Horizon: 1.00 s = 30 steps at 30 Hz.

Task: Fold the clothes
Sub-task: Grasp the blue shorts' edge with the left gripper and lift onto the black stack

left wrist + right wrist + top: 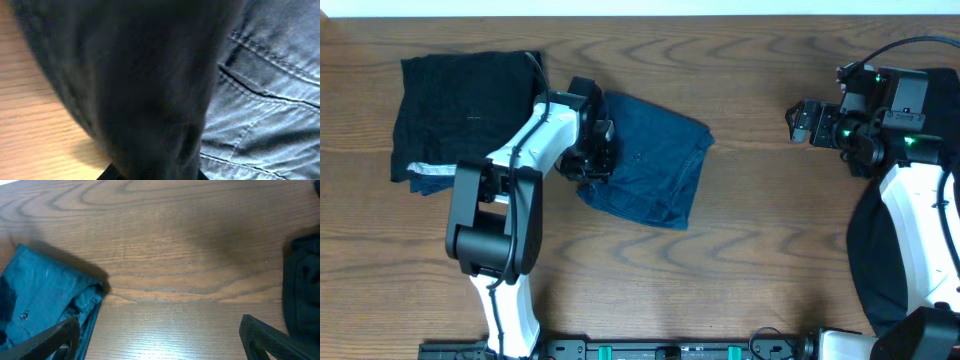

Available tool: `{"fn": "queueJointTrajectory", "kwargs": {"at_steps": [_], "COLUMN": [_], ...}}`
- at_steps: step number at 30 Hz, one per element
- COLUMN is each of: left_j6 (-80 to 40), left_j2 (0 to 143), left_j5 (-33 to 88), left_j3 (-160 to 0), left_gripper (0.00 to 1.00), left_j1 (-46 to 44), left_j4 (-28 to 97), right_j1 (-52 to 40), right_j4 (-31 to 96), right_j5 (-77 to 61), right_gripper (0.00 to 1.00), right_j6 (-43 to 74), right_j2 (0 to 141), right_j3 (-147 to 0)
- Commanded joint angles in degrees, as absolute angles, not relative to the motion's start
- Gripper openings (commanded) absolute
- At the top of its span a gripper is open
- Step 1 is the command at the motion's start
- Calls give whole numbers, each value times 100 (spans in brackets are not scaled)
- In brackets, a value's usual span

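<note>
My left gripper will next lift the denim across to the folded black garment (465, 110) on its left in the overhead view. It will then lower the denim on top and release.
A folded blue denim garment (655, 165) lies at the table's centre-left. It also shows in the left wrist view (270, 100) and the right wrist view (40, 295). My left gripper (592, 152) is at the garment's left edge. In its wrist view a dark, blurred fold of cloth rises from the jaws and hides the fingers, so it appears shut on the denim. My right gripper (802, 122) hovers over bare table at the far right, open and empty (159, 330). A folded black garment (465, 110) lies at the back left.
A pale cloth edge (430, 175) sticks out under the black stack. Another dark garment (870, 260) lies at the right edge beneath the right arm, and shows in the right wrist view (302, 280). Bare wooden table (770, 230) lies between the arms.
</note>
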<state>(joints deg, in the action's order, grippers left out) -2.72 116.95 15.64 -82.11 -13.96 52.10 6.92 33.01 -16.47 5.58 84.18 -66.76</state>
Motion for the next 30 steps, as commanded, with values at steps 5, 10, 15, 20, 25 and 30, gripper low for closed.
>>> {"fn": "queueJointTrajectory", "kwargs": {"at_steps": [5, 10, 15, 20, 25, 30], "left_j6": [-486, -482, -504, -504, -499, -471], "left_j2": [10503, 9900, 9443, 9229, 9135, 9118], "left_j5": [91, -246, -244, -242, -198, -196], "left_j3": [-8394, -8394, -8394, -8394, -8407, -8545], "left_gripper": [6, 6, 6, 6, 6, 6], "left_j1": [-1341, -1212, -930, -593, -294, -163], "left_j4": [5238, 5081, 4814, 4720, 4609, 4442], "right_j1": [733, 733, 733, 733, 733, 733], "right_j4": [3304, 3304, 3304, 3304, 3304, 3304], "right_j5": [-1627, -1627, -1627, -1627, -1627, -1627], "right_gripper": [99, 99, 99, 99, 99, 99], "right_j6": [569, 569, 572, 569, 569, 569], "right_j2": [8438, 8438, 8438, 8438, 8438, 8438], "right_j3": [-6670, -6670, -6670, -6670, -6670, -6670]}}
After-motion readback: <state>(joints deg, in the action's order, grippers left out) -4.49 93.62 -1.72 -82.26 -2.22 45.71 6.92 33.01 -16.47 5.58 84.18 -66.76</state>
